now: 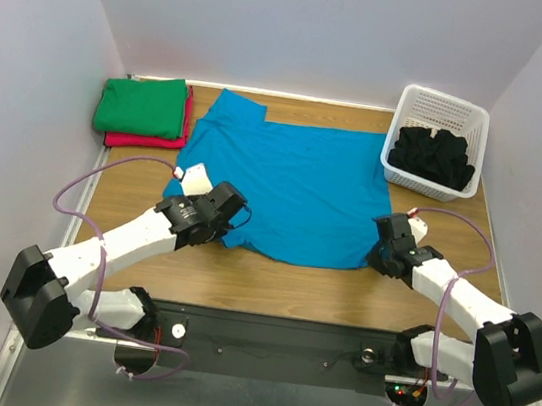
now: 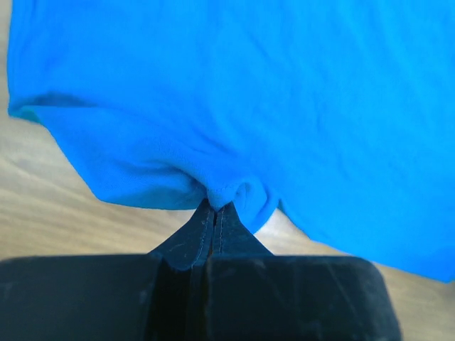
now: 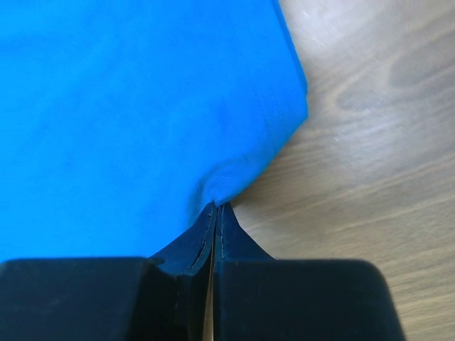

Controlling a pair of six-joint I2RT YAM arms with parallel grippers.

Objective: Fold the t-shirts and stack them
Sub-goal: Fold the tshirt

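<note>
I am holding the shirt's near edge with both grippers, so next I should carry my left gripper's pinch outward onto the shirt's flat middle [image 1: 242, 162] and release.
A turquoise-blue t-shirt [image 1: 294, 181] lies spread on the wooden table. My left gripper [image 1: 233, 205] is shut on its near left edge; in the left wrist view [image 2: 217, 204] a pinch of blue cloth [image 2: 234, 192] sits between the tips. My right gripper [image 1: 385, 231] is shut on the shirt's near right edge, and the right wrist view [image 3: 216, 206] shows the blue hem [image 3: 227, 181] pinched. A folded green t-shirt [image 1: 143, 104] lies on a folded red-pink one [image 1: 143, 142] at the far left. Black t-shirts [image 1: 434, 157] lie in the basket.
A white plastic lattice basket [image 1: 443, 114] stands at the far right corner. Grey walls close the table on the left, back and right. Bare wood [image 1: 319, 291] shows between the shirt and the arm bases.
</note>
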